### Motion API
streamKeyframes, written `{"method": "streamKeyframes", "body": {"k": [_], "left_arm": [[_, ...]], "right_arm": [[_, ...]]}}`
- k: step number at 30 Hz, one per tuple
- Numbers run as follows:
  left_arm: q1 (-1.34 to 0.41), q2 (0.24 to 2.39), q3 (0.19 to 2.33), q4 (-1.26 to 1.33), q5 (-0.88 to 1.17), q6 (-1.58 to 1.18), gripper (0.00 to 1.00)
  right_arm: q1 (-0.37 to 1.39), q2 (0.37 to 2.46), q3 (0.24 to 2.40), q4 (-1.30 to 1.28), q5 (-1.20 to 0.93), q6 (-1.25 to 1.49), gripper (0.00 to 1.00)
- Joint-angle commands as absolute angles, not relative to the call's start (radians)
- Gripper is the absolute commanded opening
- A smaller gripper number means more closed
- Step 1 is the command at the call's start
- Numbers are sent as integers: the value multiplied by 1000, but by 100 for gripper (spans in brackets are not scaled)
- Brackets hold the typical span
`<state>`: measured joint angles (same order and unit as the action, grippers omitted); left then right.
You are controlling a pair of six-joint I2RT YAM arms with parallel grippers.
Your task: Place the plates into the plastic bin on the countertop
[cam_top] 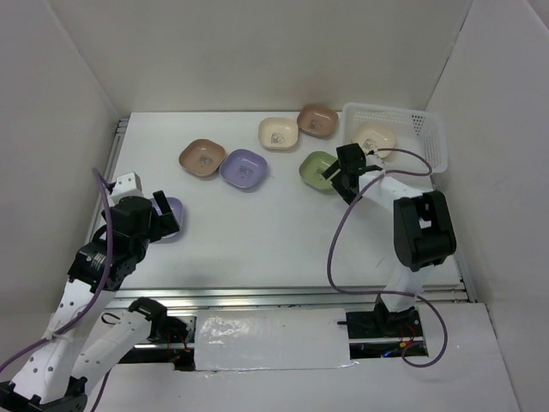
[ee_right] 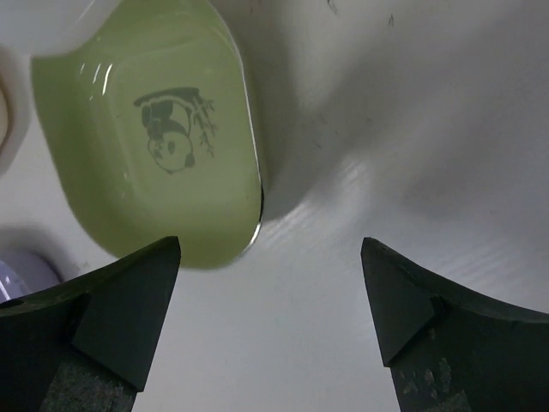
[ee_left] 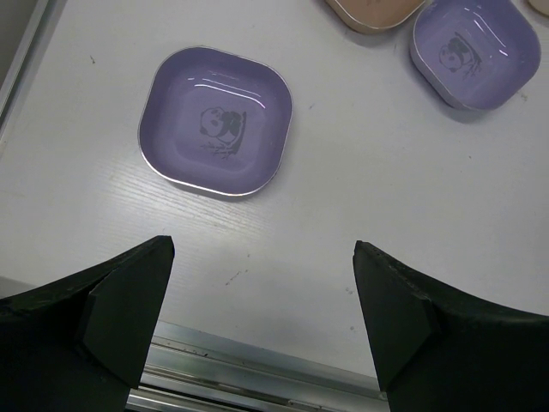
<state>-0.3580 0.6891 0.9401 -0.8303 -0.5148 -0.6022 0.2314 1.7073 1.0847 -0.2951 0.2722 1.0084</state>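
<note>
The right gripper lowers its open fingers astride the green plate's rim at the plate's near corner [cam_top: 334,186] [ee_right: 256,219] next, since that corner lies below, in line with their gap.
Several plates lie on the white countertop [cam_top: 257,240]: a brown one [cam_top: 202,158], a lilac one [cam_top: 244,168], a cream one [cam_top: 279,133], a second brown one [cam_top: 317,119] and a green one [cam_top: 316,168]. A cream plate [cam_top: 376,137] lies inside the white plastic bin [cam_top: 436,146] at the back right. My left gripper [cam_top: 161,220] is open and empty just short of another lilac plate [ee_left: 216,122]. My right gripper [cam_top: 341,178] is open and empty, hovering at the near right edge of the green plate [ee_right: 154,129].
A metal rail [ee_left: 257,369] runs along the countertop's near edge, just under my left gripper [ee_left: 263,249]. The second lilac plate [ee_left: 476,51] and a brown plate [ee_left: 377,10] lie beyond it. White walls enclose the countertop on three sides.
</note>
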Motion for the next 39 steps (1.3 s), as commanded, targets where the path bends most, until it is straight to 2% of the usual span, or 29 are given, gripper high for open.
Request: {"method": "streamKeyframes", "body": {"k": [1, 4, 5, 6, 7, 12, 13, 14, 16, 17, 21, 25, 29, 32, 37, 39], "left_arm": [[-354, 672, 948, -790, -508, -584, 99], [-354, 670, 950, -790, -503, -581, 99], [-354, 667, 950, -790, -502, -578, 99], [-354, 666, 948, -788, -500, -580, 99], [-354, 660, 948, -785, -500, -578, 99], [-354, 655, 946, -784, -494, -575, 99], [-356, 652, 946, -784, -494, -575, 99], [-354, 650, 948, -784, -494, -575, 99], [-354, 647, 946, -784, -495, -577, 99], [-354, 649, 946, -784, -497, -577, 99], [-354, 646, 946, -785, -500, -578, 99], [-354, 647, 946, -785, -502, -580, 99], [-356, 652, 946, -784, -497, -578, 99], [-354, 647, 945, -782, -491, -572, 99], [-354, 634, 939, -756, -437, -548, 99], [-354, 630, 937, -755, -437, -548, 99]], "right_arm": [[216, 1807, 1213, -326, 288, 1038, 93], [213, 1897, 1305, -414, 293, 1060, 91], [215, 1920, 1319, -422, 290, 1065, 87], [216, 1925, 1321, -420, 287, 1066, 81], [221, 1928, 1321, -420, 285, 1071, 68], [256, 1914, 1301, -405, 269, 1075, 45], [264, 1907, 1289, -394, 253, 1078, 23], [268, 1901, 1270, -373, 246, 1089, 14], [284, 1901, 1262, -367, 229, 1097, 9], [293, 1901, 1267, -367, 222, 1100, 0], [339, 1850, 1272, -333, 172, 1091, 0], [367, 1662, 1288, -269, 63, 1060, 0], [281, 1546, 1412, -387, 69, 968, 0], [154, 1603, 1612, -547, 112, 817, 0], [-70, 1890, 1977, -753, -73, 547, 0], [-119, 1925, 1971, -753, -80, 508, 0]]}}
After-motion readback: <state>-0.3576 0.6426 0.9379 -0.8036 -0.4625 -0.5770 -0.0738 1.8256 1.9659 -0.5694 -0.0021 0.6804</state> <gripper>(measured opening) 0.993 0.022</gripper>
